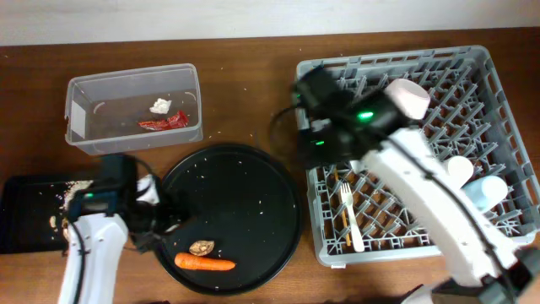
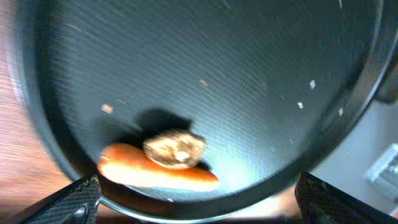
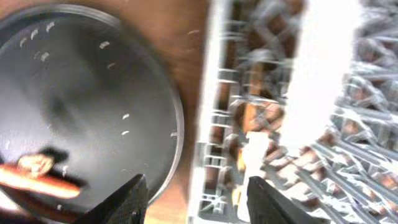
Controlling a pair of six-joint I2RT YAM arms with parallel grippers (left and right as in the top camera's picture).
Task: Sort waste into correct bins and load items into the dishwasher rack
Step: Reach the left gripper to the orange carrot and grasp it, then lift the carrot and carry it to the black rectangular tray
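The orange carrot's middle [image 1: 204, 263] [image 2: 155, 175] is below my left gripper and to its right in the overhead view, so my left gripper will come down and across onto it next.
An orange carrot [image 1: 205, 263] [image 2: 158, 173] and a small brown lump [image 1: 201, 247] [image 2: 175, 149] lie on the round black tray [image 1: 253, 181]. My left gripper [image 1: 165, 222] [image 2: 199, 211] hangs open at the tray's left rim, a little short of them. The clear bin [image 1: 84, 89] holds a red wrapper [image 1: 163, 123] and a white tissue [image 1: 159, 105]. Rice lies in the shallow black bin [image 1: 25, 228]. My right gripper [image 3: 196, 202] is open and empty above the left edge of the grey rack [image 1: 396, 250] [image 3: 208, 155]. The rack holds a fork [image 1: 350, 215], a blurred white plate [image 3: 320, 68] and cups [image 1: 472, 181].
My right arm [image 1: 422, 190] crosses the rack from the bottom right to its top left corner. My left arm [image 1: 89, 253] comes up from the bottom left, beside the black bin. Loose rice grains [image 1: 253, 207] dot the round tray. Bare wooden table [image 1: 253, 93] separates the clear bin and the rack.
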